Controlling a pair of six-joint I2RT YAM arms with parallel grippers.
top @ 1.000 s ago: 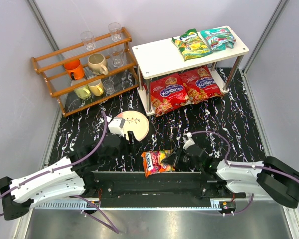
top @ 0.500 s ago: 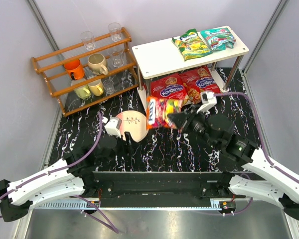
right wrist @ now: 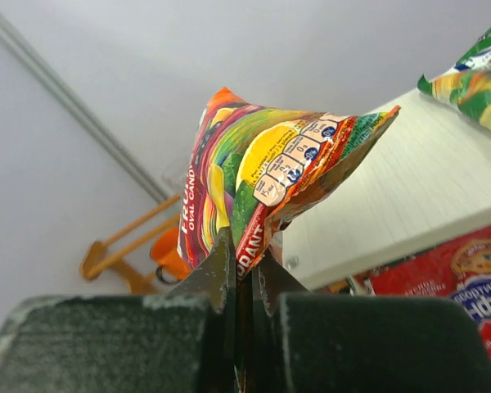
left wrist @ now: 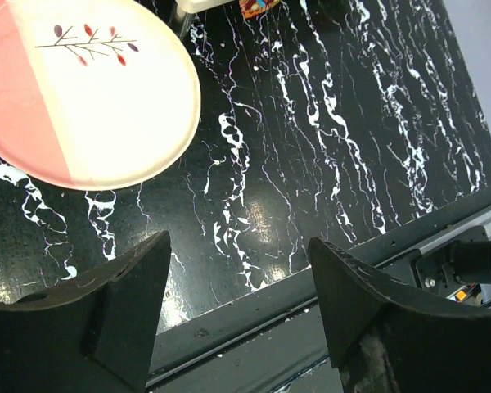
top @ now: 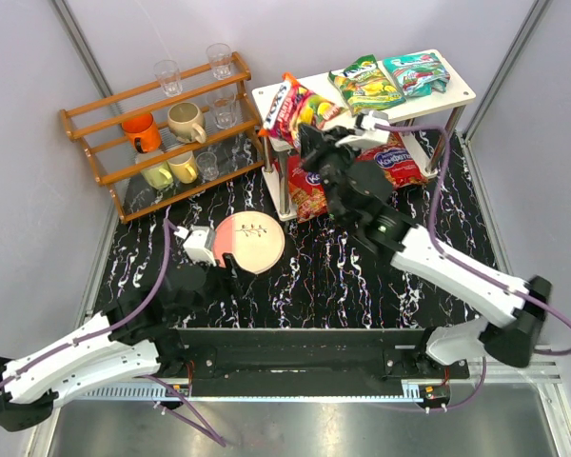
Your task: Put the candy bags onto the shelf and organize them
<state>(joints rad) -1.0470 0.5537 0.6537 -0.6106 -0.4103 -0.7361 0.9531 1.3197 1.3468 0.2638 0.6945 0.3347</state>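
My right gripper needs to carry the orange bag [top: 300, 105] outward next, lower it and release it there, because the bare part of the shelf beside the yellow-green bag is outward and below.
My right gripper [top: 307, 131] [right wrist: 244, 246] is shut on the lower edge of the small orange candy bag [top: 300, 105] [right wrist: 262, 164]. It holds the bag in the air over the left end of the white shelf [top: 452, 95] [right wrist: 425, 180]. On the shelf's top tier lie a yellow-green bag [top: 366, 84] [right wrist: 475, 90] and a teal bag [top: 416, 71]. Two red bags [top: 392, 162] [right wrist: 466, 278] lie on the lower tier, partly hidden behind my right arm. My left gripper [top: 230, 268] [left wrist: 237, 241] stands open and holds nothing, low over the black marbled table near its front edge.
A pink and white plate [top: 257, 238] [left wrist: 90, 90] lies on the table just beyond my left gripper. An orange-brown wooden rack [top: 162, 124] with cups and glasses stands at the back left. White walls close in both sides.
My right arm has lifted the orange bag from the table's front edge up and back to above the shelf's left end. The left gripper has drifted slightly left.
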